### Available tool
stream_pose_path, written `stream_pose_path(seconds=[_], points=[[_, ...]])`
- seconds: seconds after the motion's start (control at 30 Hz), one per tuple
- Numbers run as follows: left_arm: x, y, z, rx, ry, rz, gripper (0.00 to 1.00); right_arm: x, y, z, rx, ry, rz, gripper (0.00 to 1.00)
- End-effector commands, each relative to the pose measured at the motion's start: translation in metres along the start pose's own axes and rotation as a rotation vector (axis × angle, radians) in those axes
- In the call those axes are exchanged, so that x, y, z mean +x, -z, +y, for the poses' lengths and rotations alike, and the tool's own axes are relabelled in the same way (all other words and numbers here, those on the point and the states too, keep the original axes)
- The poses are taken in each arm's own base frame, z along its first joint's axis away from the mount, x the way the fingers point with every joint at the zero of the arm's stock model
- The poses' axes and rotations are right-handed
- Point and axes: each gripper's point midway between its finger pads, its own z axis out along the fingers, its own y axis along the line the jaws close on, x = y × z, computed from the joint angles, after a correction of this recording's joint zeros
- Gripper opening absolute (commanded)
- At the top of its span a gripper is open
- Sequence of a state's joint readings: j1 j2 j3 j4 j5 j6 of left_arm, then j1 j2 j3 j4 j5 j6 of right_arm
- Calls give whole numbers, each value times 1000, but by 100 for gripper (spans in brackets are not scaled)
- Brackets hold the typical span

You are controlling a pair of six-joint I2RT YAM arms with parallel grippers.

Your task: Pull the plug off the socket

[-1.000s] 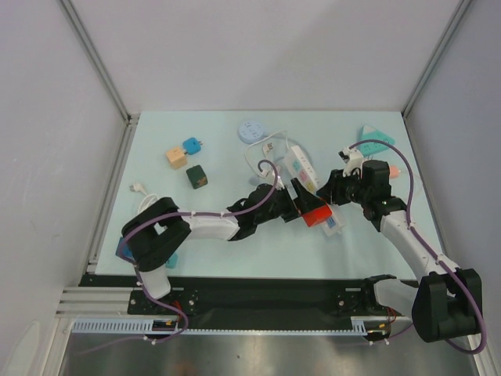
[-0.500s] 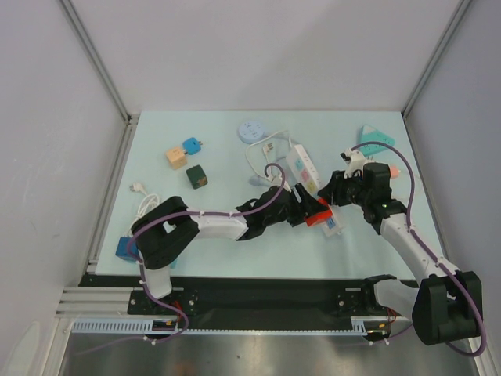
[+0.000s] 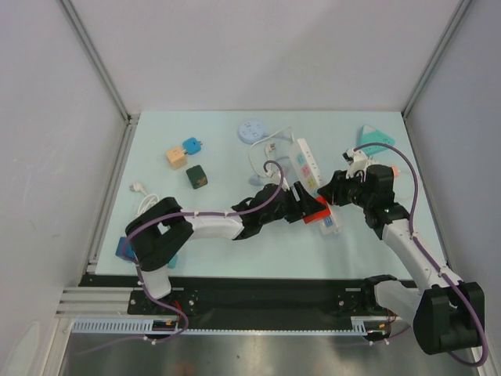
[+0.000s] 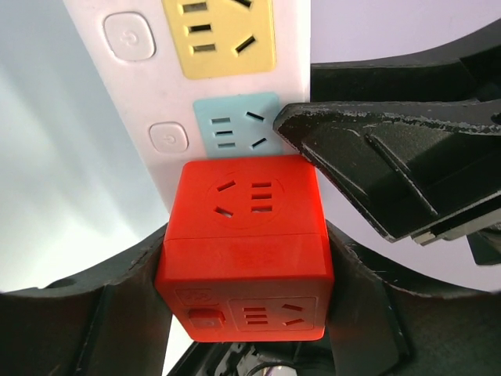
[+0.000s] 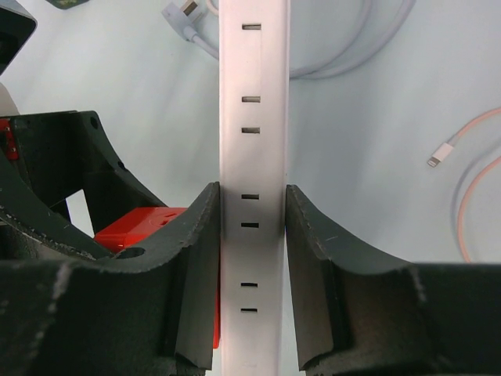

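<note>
I will pull my left gripper off the power strip (image 3: pixel 306 165) and outward next, because my right gripper is clamping the power strip. I will then move my left gripper down between the orange and dark green cubes to release.
The red cube plug (image 3: pixel 316 211) sits against the near end of the white power strip (image 3: pixel 306 165). My left gripper (image 3: pixel 308 208) is shut on the plug; in the left wrist view the plug (image 4: pixel 246 243) is clamped between both fingers (image 4: pixel 368 313), right below the strip's (image 4: pixel 196 86) light blue socket. My right gripper (image 3: pixel 332 191) is shut on the strip from the right. In the right wrist view both pads press the strip's (image 5: pixel 252 117) sides, and the plug (image 5: pixel 149 223) shows at the left behind the gripper (image 5: pixel 252 235).
A white round disc (image 3: pixel 252 130), orange cube (image 3: pixel 175 157), blue cube (image 3: pixel 191 145) and dark green cube (image 3: pixel 197 177) lie at the back left. A white cable with plug (image 3: pixel 141 189) lies left. A teal triangular item (image 3: pixel 376 138) lies back right. A pink cable (image 5: pixel 470 157) runs right of the strip.
My left gripper has closed on the red plug. The strip's far end has swung slightly to the right and my right gripper has moved a little to the right.
</note>
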State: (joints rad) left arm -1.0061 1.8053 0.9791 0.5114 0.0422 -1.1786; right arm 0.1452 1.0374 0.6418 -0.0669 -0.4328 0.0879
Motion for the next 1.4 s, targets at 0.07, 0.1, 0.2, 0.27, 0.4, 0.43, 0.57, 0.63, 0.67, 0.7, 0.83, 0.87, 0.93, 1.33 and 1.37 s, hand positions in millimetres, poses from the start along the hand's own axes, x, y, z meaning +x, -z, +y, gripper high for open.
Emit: stream_pose_path(seconds=[0.07, 0.1, 0.2, 0.27, 0.4, 0.43, 0.57, 0.63, 0.67, 0.7, 0.83, 0.87, 0.93, 1.33, 1.37], points=[[-11, 33, -46, 158, -78, 27, 0, -46, 4, -14, 78, 113, -165, 0], [-13, 36, -46, 160, -93, 26, 0, -46, 4, -16, 89, 117, -167, 0], [-17, 44, -39, 129, -134, 33, 0, -46, 3, -17, 97, 124, -165, 0], [-20, 50, -34, 106, -156, 34, 0, -46, 3, -18, 104, 131, -165, 0], [-21, 59, -28, 81, -229, 51, 0, -46, 2, -16, 104, 142, -164, 0], [-20, 61, -26, 74, -240, 56, 0, -45, 2, -16, 105, 142, -162, 0], [-21, 71, -20, 50, -273, 57, 0, -46, 1, -15, 103, 145, -163, 0], [-25, 78, -19, 43, -290, 44, 0, -45, 2, -15, 103, 145, -163, 0], [-26, 81, -12, 28, -290, 42, 0, -45, 1, -16, 103, 143, -162, 0], [-28, 84, -9, 22, -297, 35, 0, -45, 1, -15, 102, 143, -163, 0], [-48, 105, 5, -17, -318, -21, 0, -46, 2, -15, 98, 144, -164, 0], [-50, 109, 13, -37, -329, -24, 0, -46, 2, -14, 98, 144, -164, 0], [-64, 122, 18, -57, -337, -60, 0, -47, 3, -14, 96, 142, -169, 0], [-173, 204, 88, -339, -301, -352, 0, -48, 4, -7, 64, 135, -168, 0], [-181, 208, 92, -352, -276, -373, 0, -48, 4, -7, 64, 134, -168, 0]])
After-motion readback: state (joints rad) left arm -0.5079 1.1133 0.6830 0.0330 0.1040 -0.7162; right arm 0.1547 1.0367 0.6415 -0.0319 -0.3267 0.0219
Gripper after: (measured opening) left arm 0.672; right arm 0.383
